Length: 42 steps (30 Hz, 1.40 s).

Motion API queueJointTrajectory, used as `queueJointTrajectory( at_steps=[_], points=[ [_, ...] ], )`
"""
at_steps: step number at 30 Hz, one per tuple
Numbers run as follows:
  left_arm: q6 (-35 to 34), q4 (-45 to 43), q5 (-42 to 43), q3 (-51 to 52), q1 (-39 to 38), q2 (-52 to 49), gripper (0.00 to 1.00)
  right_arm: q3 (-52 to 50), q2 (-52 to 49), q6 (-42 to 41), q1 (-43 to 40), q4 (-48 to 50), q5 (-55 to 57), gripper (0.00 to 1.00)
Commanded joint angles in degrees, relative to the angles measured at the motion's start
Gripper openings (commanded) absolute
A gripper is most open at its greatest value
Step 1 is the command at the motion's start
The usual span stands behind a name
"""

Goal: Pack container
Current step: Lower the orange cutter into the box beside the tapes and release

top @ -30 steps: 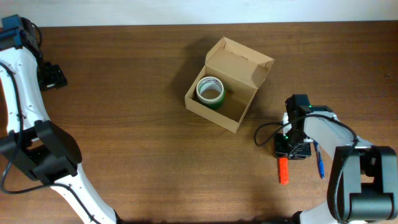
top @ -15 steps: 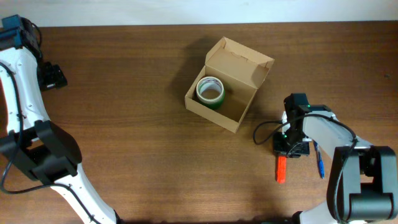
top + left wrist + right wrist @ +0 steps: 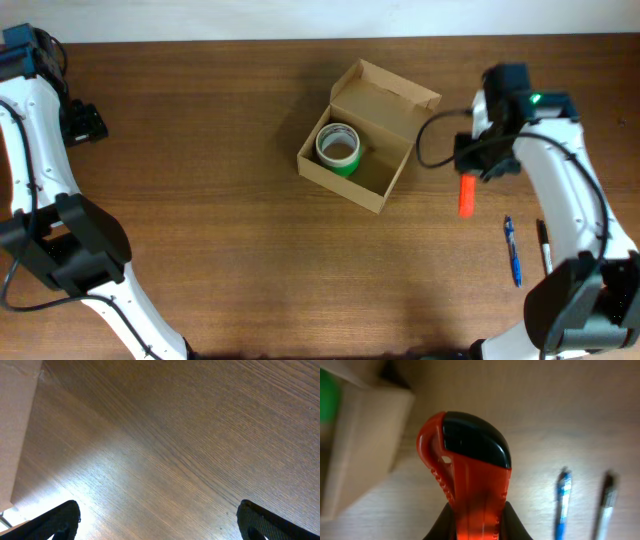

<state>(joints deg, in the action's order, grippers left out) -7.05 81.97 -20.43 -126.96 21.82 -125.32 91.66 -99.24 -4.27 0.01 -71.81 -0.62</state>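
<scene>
My right gripper should carry the knife left in the overhead view, turning, then go down and release it inside the container's near side (image 3: 359,181), as bare cardboard shows there.
The container (image 3: 381,188), a tan cardboard box with its flap lid standing open, sits at the table's middle and holds a green tape roll (image 3: 338,148). Just right of the box, my right gripper (image 3: 476,168) is shut on a red utility knife with a black tip (image 3: 465,196), carried above the table. In the right wrist view the knife (image 3: 470,465) sticks out from between the fingers of the gripper (image 3: 477,521), with the container's wall (image 3: 365,445) at the left. My left gripper (image 3: 88,122) stands open at the far left over bare wood (image 3: 160,525).
A blue pen (image 3: 513,252) and a black pen (image 3: 543,246) lie on the table at the front right, below the right arm; both also show in the right wrist view, the blue pen (image 3: 563,505) and the black pen (image 3: 604,505).
My right gripper closed on the red knife at the front right, lifted it off the table and carried it back to beside the box. The left arm has not moved.
</scene>
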Motion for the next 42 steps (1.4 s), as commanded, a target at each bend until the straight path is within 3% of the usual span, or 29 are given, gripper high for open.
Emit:
queueJointTrajectory(
  at_steps=[1,8,19,35,42],
  points=[
    [0.50,0.02,-0.37,0.28,0.24,-0.35,1.00,10.51,1.64,5.60,0.61,-3.39,1.25,0.07],
    [0.50,0.02,-0.35,0.28,0.24,-0.35,1.00,22.40,1.64,15.54,4.57,-8.26,-2.82,0.04],
    [0.50,0.02,-0.37,0.28,0.24,-0.35,1.00,22.69,-4.76,32.24,19.98,-6.08,-3.72,0.04],
    [0.50,0.02,-0.35,0.28,0.24,-0.35,1.00,22.67,-16.09,41.66,23.71,-2.38,-6.88,0.04],
    [0.50,0.02,-0.35,0.28,0.24,-0.35,1.00,22.67,-18.27,41.79,23.71,0.02,-11.45,0.04]
  ],
)
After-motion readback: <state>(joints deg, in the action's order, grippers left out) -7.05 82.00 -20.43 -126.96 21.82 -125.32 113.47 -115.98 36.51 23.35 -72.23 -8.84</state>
